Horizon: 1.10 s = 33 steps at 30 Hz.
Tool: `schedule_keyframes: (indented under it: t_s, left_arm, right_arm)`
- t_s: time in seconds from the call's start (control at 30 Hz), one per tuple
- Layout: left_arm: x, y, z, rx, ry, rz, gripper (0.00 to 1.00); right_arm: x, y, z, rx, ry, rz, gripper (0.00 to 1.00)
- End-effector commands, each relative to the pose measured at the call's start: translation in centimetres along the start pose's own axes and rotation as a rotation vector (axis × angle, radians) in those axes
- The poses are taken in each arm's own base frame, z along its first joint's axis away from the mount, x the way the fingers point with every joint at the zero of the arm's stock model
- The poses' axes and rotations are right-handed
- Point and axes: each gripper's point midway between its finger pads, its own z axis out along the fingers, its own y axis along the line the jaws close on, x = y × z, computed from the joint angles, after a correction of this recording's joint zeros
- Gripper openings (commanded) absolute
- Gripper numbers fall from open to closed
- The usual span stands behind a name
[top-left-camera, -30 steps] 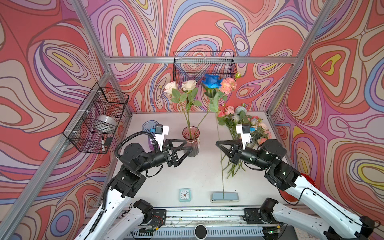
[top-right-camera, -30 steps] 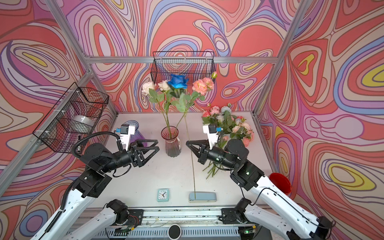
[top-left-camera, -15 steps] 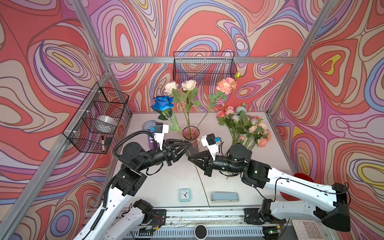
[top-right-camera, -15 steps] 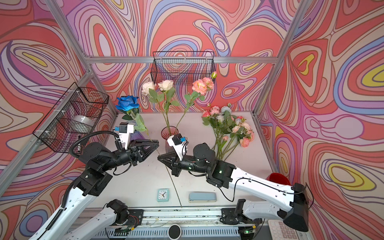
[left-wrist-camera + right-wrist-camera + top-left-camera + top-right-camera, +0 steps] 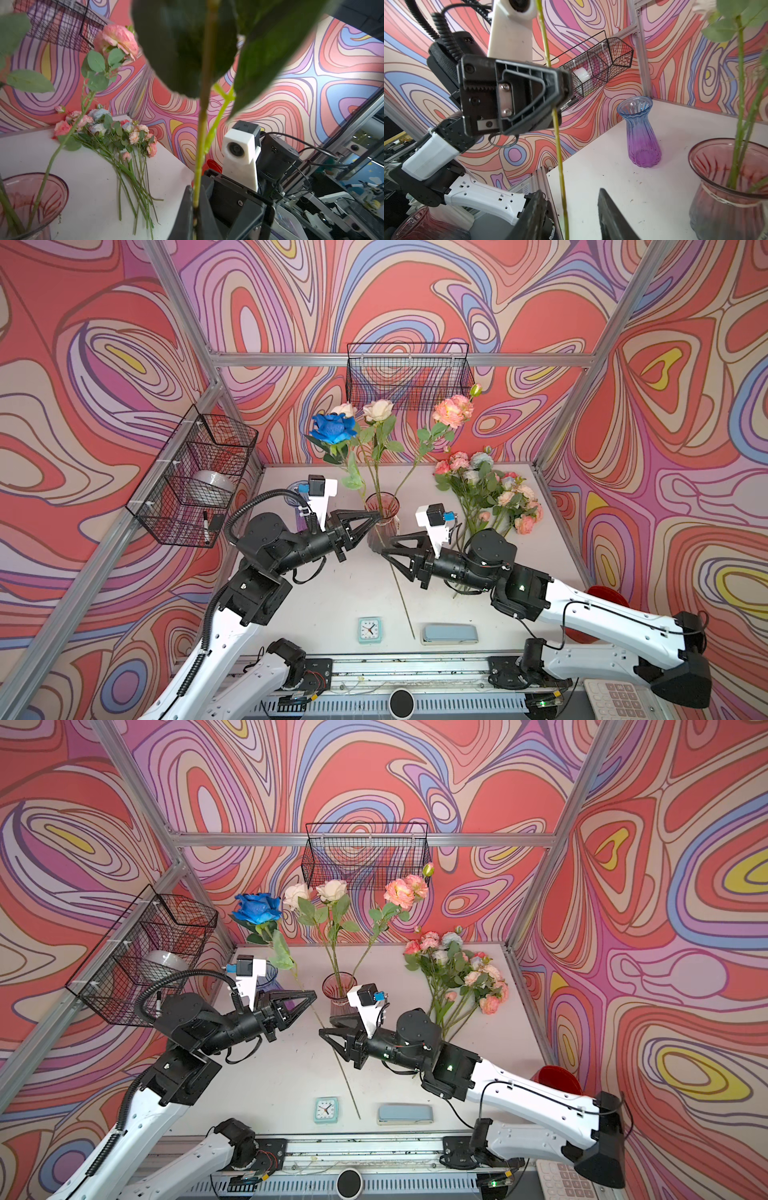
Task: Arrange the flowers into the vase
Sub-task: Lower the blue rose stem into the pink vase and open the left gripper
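Note:
The left gripper rises outward next, brings the rose's stem over the pink vase's opening (image 5: 340, 984) (image 5: 28, 202), lowers and releases it. The stem's lower end hangs below the vase's rim.
My left gripper (image 5: 375, 514) (image 5: 195, 191) is shut on the green stem (image 5: 202, 124) of a dark blue rose (image 5: 332, 429) (image 5: 257, 909), held upright just left of the pink glass vase (image 5: 382, 506) (image 5: 338, 982). The stem's lower end hangs on toward the table between the fingers of my right gripper (image 5: 384, 551) (image 5: 570, 191), which is open and clear of the stem (image 5: 558, 145). Two cream roses (image 5: 378, 410) and a pink one (image 5: 453, 410) stand in the vase. More flowers (image 5: 486, 497) (image 5: 116, 133) lie in a heap at the back right.
A blue-and-purple vase (image 5: 641, 133) (image 5: 268, 973) stands behind my left arm. A small clock (image 5: 369, 630) and a grey-blue case (image 5: 449, 634) lie near the front edge. Wire baskets hang on the left wall (image 5: 195, 477) and back wall (image 5: 409, 375). A red bowl (image 5: 602, 597) sits at the right.
My right gripper carried the blue rose leftward to the left gripper. The left gripper has shut on its stem and the right gripper has opened.

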Motion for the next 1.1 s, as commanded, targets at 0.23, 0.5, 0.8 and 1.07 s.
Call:
schedule_keyframes:
  t_s: [0.23,0.5,0.8,1.07]
  left_arm:
    - [-8.2,1.9,0.8,-0.286,-0.09,0.354,0.0]
    - [-14.5,2.8,0.8,-0.453,-0.23,0.545,0.0]
    - [-17.1,5.8,2.1,-0.599,-0.288,0.634,0.0]
    - [-14.9,10.8,5.1,-0.659,-0.211,0.62,0.0]
  right_arm:
    - [-1.8,-1.8,-5.0,0.148,-0.086,-0.041,0.45]
    - [-1.8,-2.0,-5.6,0.161,-0.094,-0.041,0.45]
    - [-1.9,-2.2,-5.9,0.176,-0.097,-0.043,0.45]
    - [-1.9,-2.4,-6.2,0.187,-0.098,-0.04,0.45]
